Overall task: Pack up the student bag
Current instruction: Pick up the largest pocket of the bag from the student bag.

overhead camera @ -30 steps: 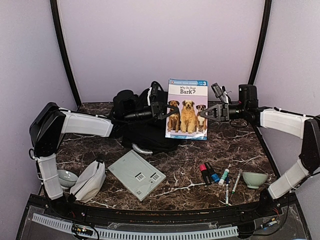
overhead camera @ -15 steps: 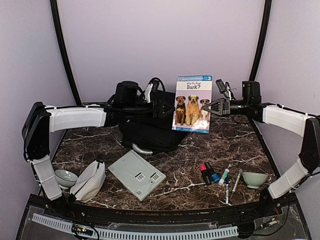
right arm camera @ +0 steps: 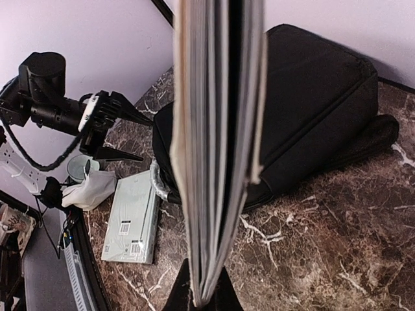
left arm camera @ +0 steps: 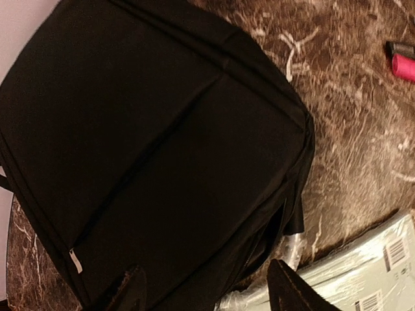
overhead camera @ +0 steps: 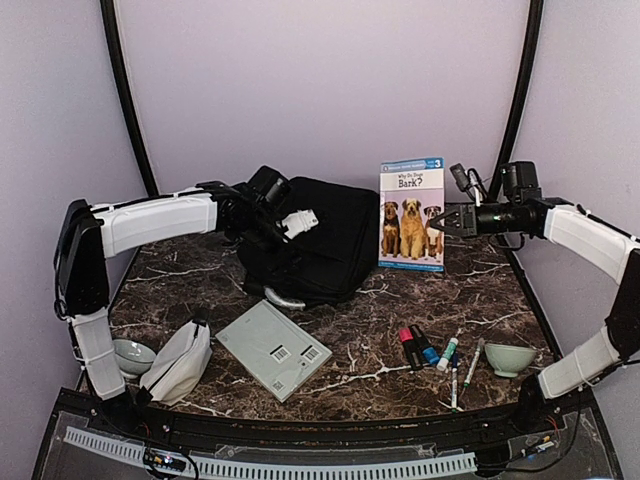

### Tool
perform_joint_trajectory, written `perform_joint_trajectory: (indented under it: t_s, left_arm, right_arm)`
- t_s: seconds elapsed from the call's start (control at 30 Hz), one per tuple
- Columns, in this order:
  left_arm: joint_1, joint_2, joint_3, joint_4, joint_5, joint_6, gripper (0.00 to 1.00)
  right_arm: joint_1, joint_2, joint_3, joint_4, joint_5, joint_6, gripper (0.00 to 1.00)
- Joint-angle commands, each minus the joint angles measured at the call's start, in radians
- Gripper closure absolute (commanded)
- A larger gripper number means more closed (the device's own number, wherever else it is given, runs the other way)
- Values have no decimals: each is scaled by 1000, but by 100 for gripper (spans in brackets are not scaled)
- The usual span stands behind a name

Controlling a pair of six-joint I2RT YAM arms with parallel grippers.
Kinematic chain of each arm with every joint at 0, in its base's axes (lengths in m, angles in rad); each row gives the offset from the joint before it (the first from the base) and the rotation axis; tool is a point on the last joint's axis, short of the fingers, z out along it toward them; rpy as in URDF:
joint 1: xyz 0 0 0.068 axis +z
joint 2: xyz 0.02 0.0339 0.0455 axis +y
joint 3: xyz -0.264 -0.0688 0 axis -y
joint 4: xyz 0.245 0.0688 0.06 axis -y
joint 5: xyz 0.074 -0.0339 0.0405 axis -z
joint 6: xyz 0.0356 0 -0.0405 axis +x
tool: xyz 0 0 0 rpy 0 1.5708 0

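Observation:
The left gripper will next move down to the fold of fabric along the bag's opening, with its open fingers on both sides of that fold, because the bag's panel covers the opening.
The student bag, a large black backpack, lies flat at the back of the marble table; it fills the left wrist view and shows behind the book in the right wrist view. My left gripper hovers open over the bag's left side, with nothing between its fingers. It is also in the right wrist view. My right gripper is shut on the right edge of a dog picture book, held upright just right of the bag. The book's page edges rise from my right gripper.
A flat pale-green box lies in front of the bag, touching its clear handle loop. A white-grey pouch and a bowl sit front left. Markers, pens and a second bowl lie front right.
My left gripper has opened, let go of the book and drawn back left. My right gripper has carried the upright book to the right, off the bag.

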Motion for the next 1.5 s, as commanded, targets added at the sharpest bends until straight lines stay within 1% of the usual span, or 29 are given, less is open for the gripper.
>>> perform_joint_trajectory:
  t_s: [0.0, 0.07, 0.2, 0.37, 0.5, 0.57, 0.6, 0.7, 0.73, 0.8, 0.83, 0.87, 0.93, 0.97, 1.0, 1.1, 1.23, 1.3, 1.47]
  left_arm:
    - [2, 94, 53, -152, -105, 141, 33]
    - [2, 136, 75, -118, -166, 121, 34]
    - [2, 174, 70, -65, -136, 134, 34]
    - [1, 211, 63, -31, -151, 165, 35]
    - [2, 237, 59, -25, -150, 193, 42]
    - [2, 250, 62, -29, -146, 196, 48]
    - [1, 260, 68, -31, -153, 197, 54]
    - [-6, 290, 111, -54, -197, 185, 78]
    - [-7, 291, 120, -57, -192, 177, 84]
    - [-9, 289, 146, -61, -179, 151, 94]
    - [-11, 289, 165, -72, -171, 133, 98]
    - [-13, 286, 184, -82, -156, 113, 100]
    - [-15, 270, 218, -78, -126, 62, 100]
    - [-15, 256, 230, -67, -101, 34, 100]
    - [-16, 237, 237, -45, -77, 0, 100]
    - [-15, 170, 242, 61, -2, -101, 100]
    - [-15, 120, 241, 199, 74, -234, 100]
    - [-15, 108, 240, 261, 107, -298, 100]
    - [-14, 107, 224, 377, 158, -409, 100]
  right_arm:
    - [3, -2, 35, -110, -20, -110, 100]
    - [3, -11, 11, -92, -15, -103, 100]
    - [4, -33, -33, -56, -14, -76, 100]
    - [4, -57, -53, -55, 5, -85, 100]
    - [4, -67, -68, -42, 21, -78, 100]
    - [4, -67, -67, -48, 44, -78, 100]
    - [4, -67, -63, -50, 65, -79, 100]
    - [3, -62, -43, -75, 96, -98, 100]
    - [3, -60, -36, -80, 99, -101, 100]
    - [3, -58, -19, -95, 104, -108, 100]
    - [3, -57, -6, -108, 133, -115, 100]
    - [3, -54, 12, -125, 187, -120, 100]
    - [-5, -47, 56, -177, 279, -158, 100]
    - [-14, -41, 80, -206, 293, -173, 100]
    - [-26, -34, 126, -234, 287, -181, 100]
    - [-44, -25, 185, -291, 214, -177, 100]
    - [-43, -19, 237, -324, 246, -78, 100]
    - [-44, -9, 260, -359, 190, -71, 100]
    - [-32, 8, 266, -435, -64, -70, 100]
